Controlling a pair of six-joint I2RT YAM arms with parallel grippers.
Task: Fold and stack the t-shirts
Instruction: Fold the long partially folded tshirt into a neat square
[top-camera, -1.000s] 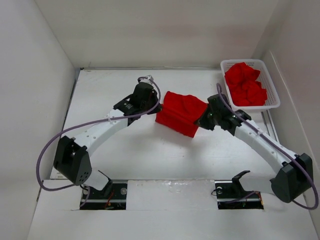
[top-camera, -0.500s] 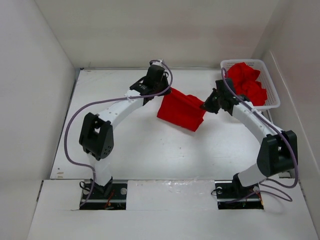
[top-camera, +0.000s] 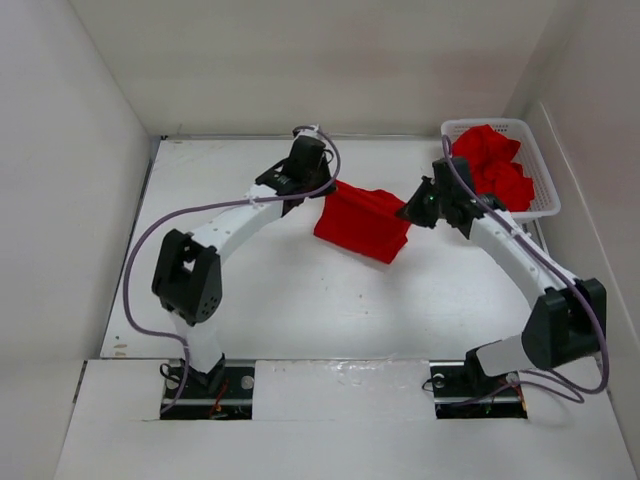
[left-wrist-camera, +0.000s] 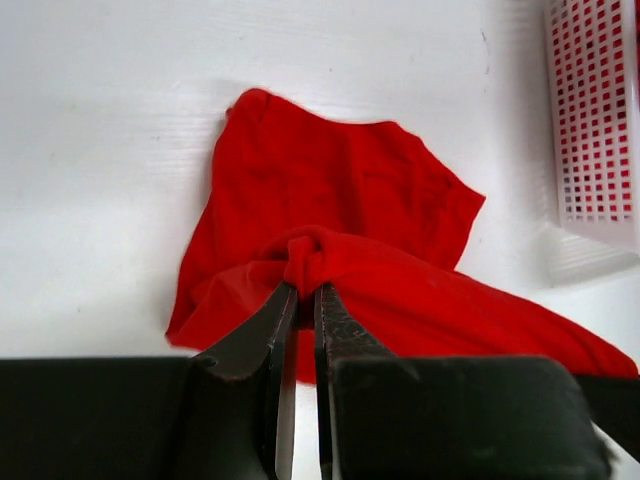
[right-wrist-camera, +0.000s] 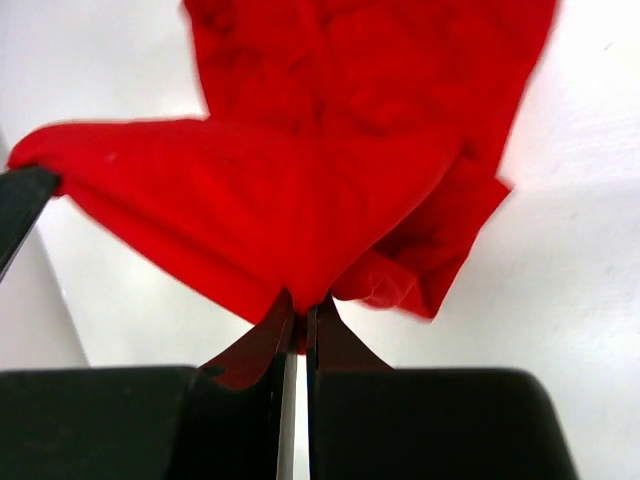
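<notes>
My left gripper moves outward toward the shirt's far corner (left-wrist-camera: 254, 106) next and releases the shirt's held edge above the trailing cloth, because that cloth lies uncovered beyond the edge.
A red t-shirt (top-camera: 362, 222) hangs stretched between my two grippers above the middle of the table, its lower part trailing onto the surface. My left gripper (top-camera: 332, 187) is shut on the shirt's left upper edge; the left wrist view shows the cloth (left-wrist-camera: 340, 230) bunched between the fingertips (left-wrist-camera: 302, 292). My right gripper (top-camera: 408, 213) is shut on the right upper edge; the right wrist view shows the cloth (right-wrist-camera: 300, 190) pinched at my gripper (right-wrist-camera: 301, 308). More red t-shirts (top-camera: 492, 168) lie crumpled in the basket.
The white mesh basket (top-camera: 545, 185) stands at the back right corner, its side also showing in the left wrist view (left-wrist-camera: 598, 120). White walls close in the table on the left, back and right.
Both grippers have carried the shirt from the table's middle toward the back and pulled it taut between them. In the last half second they barely moved.
</notes>
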